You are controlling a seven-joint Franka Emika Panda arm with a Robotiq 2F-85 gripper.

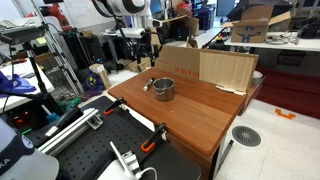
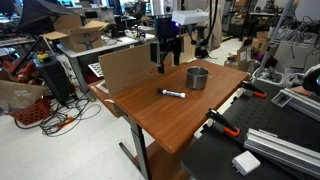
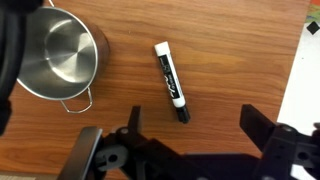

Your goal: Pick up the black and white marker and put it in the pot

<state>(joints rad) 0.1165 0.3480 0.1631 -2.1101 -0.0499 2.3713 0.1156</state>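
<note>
My gripper turns slightly next and lowers around the black end with the cap [image 2: 161, 91] to close, since the marker lies slightly angled below my spread fingers.
The black and white marker [image 3: 171, 82] lies flat on the wooden table [image 3: 230, 60], its black cap toward me; it also shows in an exterior view [image 2: 173, 93]. The grey metal pot [image 3: 55, 55] stands upright and empty to the marker's left in the wrist view, and shows in both exterior views [image 1: 163, 89] [image 2: 198, 77]. My gripper [image 3: 195, 125] is open and empty, its two fingers spread wide above the table, just below the marker's capped end in the wrist view. It hangs above the table behind the marker [image 2: 166, 66].
Cardboard panels [image 1: 215, 68] [image 2: 125, 68] stand along the table's back edge. Orange-handled clamps [image 2: 225, 125] [image 1: 150, 140] grip the edge of a black perforated bench [image 2: 260, 150] near the table. The table edge [image 3: 298, 70] lies to the right in the wrist view.
</note>
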